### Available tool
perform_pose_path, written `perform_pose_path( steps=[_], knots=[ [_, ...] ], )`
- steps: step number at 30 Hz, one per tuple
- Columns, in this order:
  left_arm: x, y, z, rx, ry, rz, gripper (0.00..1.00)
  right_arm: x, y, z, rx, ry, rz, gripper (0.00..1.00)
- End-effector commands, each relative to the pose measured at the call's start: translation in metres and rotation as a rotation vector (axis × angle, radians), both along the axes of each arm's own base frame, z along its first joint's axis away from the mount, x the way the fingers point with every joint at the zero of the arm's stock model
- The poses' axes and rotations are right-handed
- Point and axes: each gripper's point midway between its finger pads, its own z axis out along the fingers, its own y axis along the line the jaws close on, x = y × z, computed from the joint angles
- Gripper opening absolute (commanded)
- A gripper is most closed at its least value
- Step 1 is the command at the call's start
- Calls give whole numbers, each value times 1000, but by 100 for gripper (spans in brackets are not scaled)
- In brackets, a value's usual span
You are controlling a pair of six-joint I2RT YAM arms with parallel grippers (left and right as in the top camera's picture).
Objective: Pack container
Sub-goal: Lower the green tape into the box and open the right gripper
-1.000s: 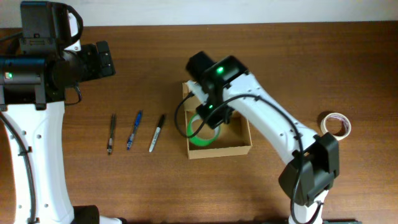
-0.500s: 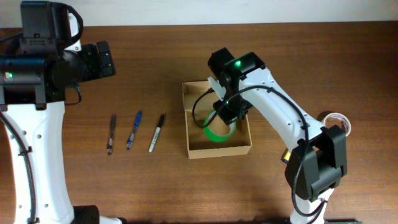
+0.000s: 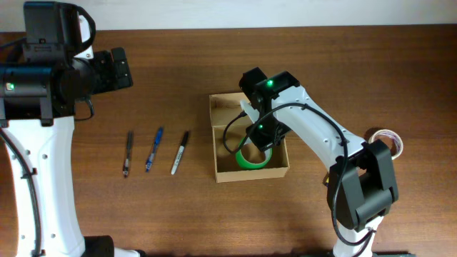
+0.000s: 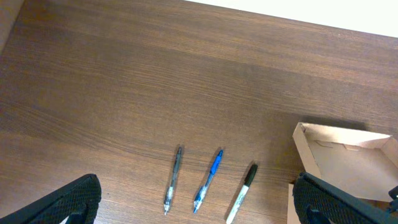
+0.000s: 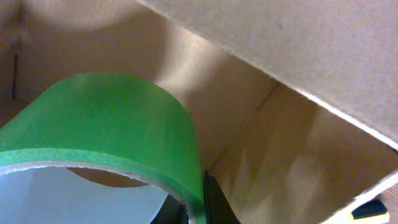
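I will next move my right gripper toward the side of the box nearest the white-and-brown tape roll, and then I will lower the green tape roll (image 3: pixel 251 160).
The container (image 3: pixel 253 173), a tan cardboard box with its flap lid open, sits mid-table; its far corner shows in the left wrist view (image 4: pixel 342 140). My right gripper (image 3: pixel 261 137) reaches down into it, shut on the rim of a green tape roll (image 3: pixel 251 160). In the right wrist view the green tape roll (image 5: pixel 106 118) fills the left, pinched by the right gripper (image 5: pixel 198 210) against the cardboard walls. My left gripper (image 3: pixel 118 69) hovers open at the far left, holding nothing; its fingers (image 4: pixel 74 199) frame the pens.
A grey pen (image 3: pixel 128 153), a blue pen (image 3: pixel 154 148) and a black-capped marker (image 3: pixel 180 152) lie side by side left of the box. A white-and-brown tape roll (image 3: pixel 385 143) lies at the right edge of the table.
My right gripper has carried the green tape roll from the box's left side toward its front right part, settling lower inside. The left arm has not moved.
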Motion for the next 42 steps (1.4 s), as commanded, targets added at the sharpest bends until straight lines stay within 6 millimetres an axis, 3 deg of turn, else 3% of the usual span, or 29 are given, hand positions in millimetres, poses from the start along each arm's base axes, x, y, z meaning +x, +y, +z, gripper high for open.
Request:
perform_pose_path(
  steps=[1, 21, 29, 42],
  knots=[
    [2, -1, 2, 4, -4, -19, 99, 1, -2, 9, 22, -23, -8, 4],
    [1, -1, 2, 4, 0, -19, 99, 11, -31, 8, -27, -31, -55, 4],
    [1, -1, 2, 4, 0, -19, 99, 9, -31, 6, -23, -22, -57, 4],
    [2, 0, 2, 5, -5, -19, 99, -7, -30, -25, -7, 24, -60, 4]
  ],
)
